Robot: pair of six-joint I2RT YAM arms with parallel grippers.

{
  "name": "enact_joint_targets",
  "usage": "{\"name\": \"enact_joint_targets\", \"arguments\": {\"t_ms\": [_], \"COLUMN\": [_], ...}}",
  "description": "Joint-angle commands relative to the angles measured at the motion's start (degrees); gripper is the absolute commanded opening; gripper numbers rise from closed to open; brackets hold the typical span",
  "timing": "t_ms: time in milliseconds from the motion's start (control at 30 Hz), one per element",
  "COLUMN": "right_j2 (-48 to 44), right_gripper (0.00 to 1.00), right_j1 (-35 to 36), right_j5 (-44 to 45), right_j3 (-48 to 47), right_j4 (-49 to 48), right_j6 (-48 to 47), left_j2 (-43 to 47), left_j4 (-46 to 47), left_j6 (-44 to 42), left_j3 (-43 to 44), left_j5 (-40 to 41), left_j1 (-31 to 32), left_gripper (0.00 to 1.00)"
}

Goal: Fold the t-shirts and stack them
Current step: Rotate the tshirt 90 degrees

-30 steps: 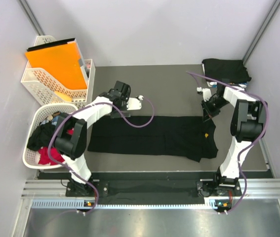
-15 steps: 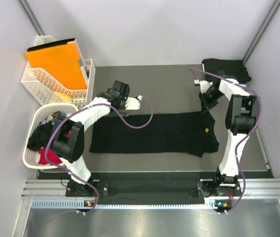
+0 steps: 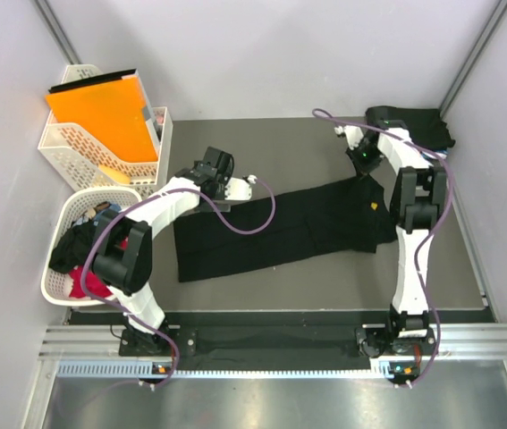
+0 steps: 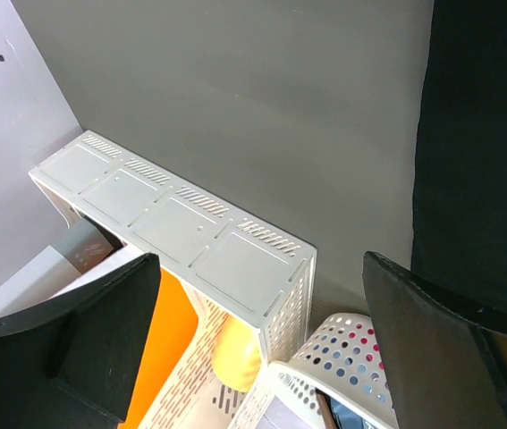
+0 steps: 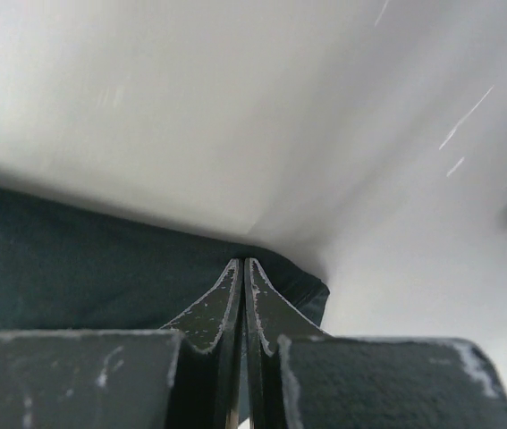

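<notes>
My left gripper should next move back and down onto the end of the shirt nearest the baskets, because the black cloth is beside my open fingers.
A black t-shirt (image 3: 280,228) lies spread across the dark table, slanting from front left up to back right. My right gripper (image 3: 360,164) is shut on its back right corner. In the right wrist view the jaws (image 5: 242,261) are pressed together on the dark cloth edge (image 5: 74,259). My left gripper (image 3: 222,183) hangs by the shirt's back left edge, open and empty. In the left wrist view its fingers (image 4: 260,261) stand wide apart, with the shirt (image 4: 485,134) at the right. A folded black t-shirt (image 3: 409,125) lies at the back right corner.
A white lattice basket (image 3: 74,147) with an orange folder (image 3: 105,112) stands at the back left, also in the left wrist view (image 4: 190,241). A round white basket (image 3: 56,268) with dark and red clothes sits at the left edge. Grey walls close in on three sides.
My right gripper has moved back and left with the shirt's corner, so the shirt now lies slanted and further back. My left gripper has barely moved.
</notes>
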State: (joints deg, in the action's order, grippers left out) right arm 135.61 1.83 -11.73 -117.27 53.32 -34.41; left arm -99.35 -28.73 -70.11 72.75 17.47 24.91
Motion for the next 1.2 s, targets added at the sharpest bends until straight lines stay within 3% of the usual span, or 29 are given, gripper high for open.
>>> {"name": "enact_joint_targets", "arguments": {"t_ms": [0,133,467,733,900,1167], "right_j2": [6.40,8.53,7.74,-1.31,-7.53,-18.35], "right_gripper": [0.00,0.00,0.01,0.09,0.09,0.07], "right_j1": [2.48,4.76,8.37,8.46,8.28,4.08], "right_j5": [4.61,6.27,12.85,16.82,15.95,4.63], "right_j3": [-8.22,-11.31,-12.10,-6.39,-2.88,9.16], "right_j4": [-6.39,-8.05,-22.90,-29.50,-27.84,-15.28], "right_j6": [-3.64,-6.36,-4.62,-0.22,1.28,4.36], "left_j2": [0.83,0.65,2.67,3.99,4.25,4.61], "left_j4": [0.69,0.52,0.25,1.74,1.84,-4.56], "left_j6": [-0.03,0.67,1.55,1.38,0.59,-0.12], "left_j3": [1.25,1.08,-1.47,-3.05,-2.97,-2.53], "left_j5": [1.07,1.51,1.86,1.42,0.28,-14.30], "left_j1": [-0.03,0.05,0.41,0.49,0.67,0.23], "left_gripper": [0.99,0.99,0.99,0.99,0.99,0.99]}}
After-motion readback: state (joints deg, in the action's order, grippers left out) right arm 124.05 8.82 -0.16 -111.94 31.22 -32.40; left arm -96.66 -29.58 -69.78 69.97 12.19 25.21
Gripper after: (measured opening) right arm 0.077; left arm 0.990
